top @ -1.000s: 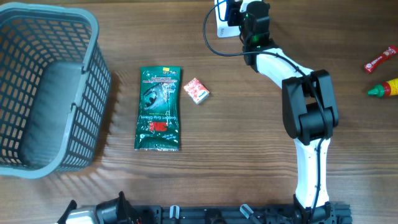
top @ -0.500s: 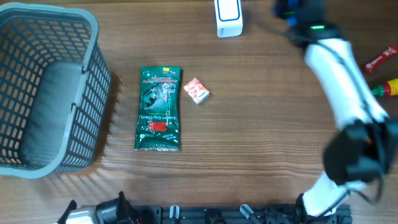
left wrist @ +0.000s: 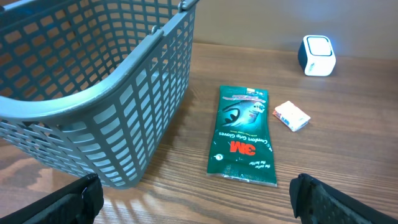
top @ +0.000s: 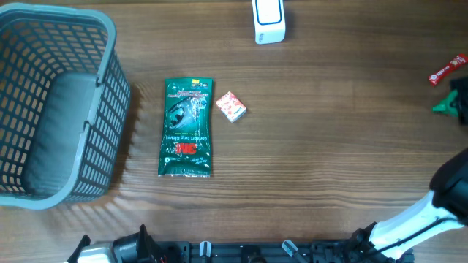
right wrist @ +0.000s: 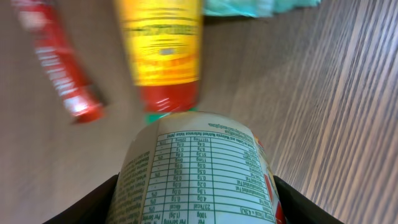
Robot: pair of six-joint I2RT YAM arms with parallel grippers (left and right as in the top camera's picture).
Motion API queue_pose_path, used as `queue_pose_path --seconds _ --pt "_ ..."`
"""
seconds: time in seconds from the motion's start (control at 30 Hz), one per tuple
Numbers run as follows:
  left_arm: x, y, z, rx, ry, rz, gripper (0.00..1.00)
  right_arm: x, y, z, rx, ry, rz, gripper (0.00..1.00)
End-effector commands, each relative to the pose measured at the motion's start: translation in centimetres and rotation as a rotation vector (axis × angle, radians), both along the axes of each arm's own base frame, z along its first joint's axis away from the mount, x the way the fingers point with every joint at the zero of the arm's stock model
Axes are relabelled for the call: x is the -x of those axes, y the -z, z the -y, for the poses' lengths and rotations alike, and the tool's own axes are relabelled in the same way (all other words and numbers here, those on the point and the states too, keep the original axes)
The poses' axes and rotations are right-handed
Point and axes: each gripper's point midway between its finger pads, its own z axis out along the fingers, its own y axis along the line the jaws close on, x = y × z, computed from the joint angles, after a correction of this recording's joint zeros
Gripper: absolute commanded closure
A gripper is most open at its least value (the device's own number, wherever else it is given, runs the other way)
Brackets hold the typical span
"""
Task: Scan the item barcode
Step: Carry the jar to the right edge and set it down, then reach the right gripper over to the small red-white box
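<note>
The round container (right wrist: 198, 171) will come down next in the robot's right gripper onto the bare tabletop beside the yellow sauce bottle, and the gripper will release it there, since that spot is clear.
A round container (right wrist: 198, 171) with a white, green-printed nutrition label fills the bottom of the right wrist view. My right gripper (right wrist: 196, 202) is shut on it, one dark finger on each side. It hangs over a yellow sauce bottle (right wrist: 163, 50) and a red sachet (right wrist: 59, 68) at the table's right edge. In the overhead view the right gripper (top: 459, 95) is a dark shape there. The white scanner (top: 268, 20) stands at the top centre, far from it. My left gripper (left wrist: 199, 202) is open and empty, high at the front left.
A grey basket (top: 44, 109) stands at the left. A green 3M packet (top: 187, 128) and a small red-and-white box (top: 231, 107) lie mid-table. The bottle's green cap (top: 441, 107) and the red sachet (top: 447, 69) lie at the right edge.
My right arm has swung away from the scanner at the top centre to the right edge of the table. The left arm has not moved.
</note>
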Motion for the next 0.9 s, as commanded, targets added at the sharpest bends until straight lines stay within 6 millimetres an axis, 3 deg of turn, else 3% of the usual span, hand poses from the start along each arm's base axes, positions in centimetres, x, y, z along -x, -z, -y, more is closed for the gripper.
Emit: queue_pose_path --seconds 0.0,0.13,0.2,0.27,0.3,0.4,0.53,0.57,0.6,0.67,0.73,0.87 --pt "0.0 -0.1 0.2 0.004 0.007 0.01 0.0 0.7 3.1 1.2 -0.063 0.053 -0.006 0.41" --pt "0.0 -0.1 0.2 0.004 0.007 0.01 0.0 2.4 6.3 3.6 -0.046 0.085 -0.073 0.37" --pt "0.0 -0.1 0.2 0.004 0.007 0.01 0.0 2.7 7.7 3.7 -0.065 0.092 -0.093 0.34" --pt "0.0 -0.1 0.2 0.004 0.007 0.01 0.0 2.6 7.9 3.7 -0.062 0.083 -0.094 0.2" --pt "0.0 -0.1 0.2 0.004 0.007 0.01 0.0 2.2 7.3 4.0 -0.045 0.044 -0.084 0.04" --pt "0.0 -0.1 0.2 0.004 0.008 0.01 0.0 1.4 4.0 5.1 0.004 -0.003 -0.058 0.0" --pt "0.0 -0.1 0.2 0.004 0.007 0.01 0.0 0.6 -3.9 6.1 0.081 0.004 0.017 0.0" --pt "0.0 -0.1 0.2 0.004 0.007 0.01 0.0 0.7 -7.4 6.3 0.127 0.012 0.05 0.0" --pt "0.0 -0.1 0.2 0.004 0.007 0.01 0.0 0.8 -9.5 6.2 0.152 0.027 0.077 0.0" --pt "0.0 -0.1 0.2 0.004 0.007 0.01 0.0 1.2 -12.3 5.7 0.169 0.061 0.126 0.0" --pt "0.0 -0.1 0.2 0.004 0.007 0.01 0.0 1.4 -15.6 2.9 0.113 0.049 0.23 0.0" --pt "0.0 -0.1 0.2 0.004 0.007 0.01 0.0 0.9 -17.4 -3.1 -0.06 -0.009 0.308 0.0"
